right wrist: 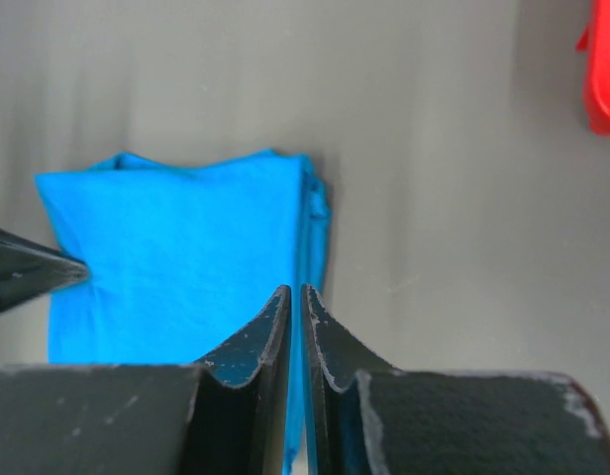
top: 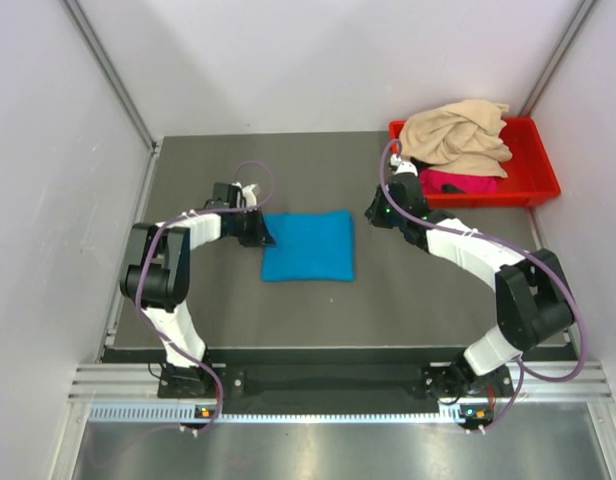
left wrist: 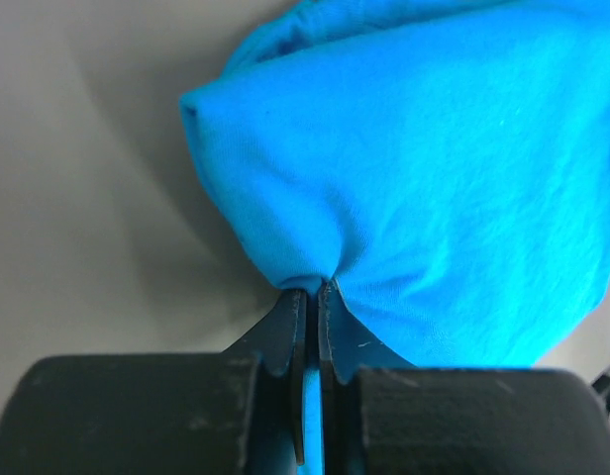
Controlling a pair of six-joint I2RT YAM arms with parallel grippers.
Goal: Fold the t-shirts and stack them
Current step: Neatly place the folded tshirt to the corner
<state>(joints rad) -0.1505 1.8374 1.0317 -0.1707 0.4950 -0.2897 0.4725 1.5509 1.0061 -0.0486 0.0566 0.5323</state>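
My left gripper should pull back toward the table's near corner and release the t-shirt there, since that corner lies to the gripper's left in the top view.
The turquoise-blue t-shirt lies folded into a rectangle at the middle of the table. My left gripper is at its left edge, shut on a pinch of the blue cloth, which bunches up at the fingertips. My right gripper hovers to the right of the shirt, apart from it, its jaws shut with nothing between them. The beige-tan t-shirt is heaped in the red bin, with the magenta-pink t-shirt crumpled under it.
The red plastic bin stands at the back right corner, close behind my right arm. White walls enclose the dark table on three sides. In the right wrist view the bin's corner shows at the upper right.
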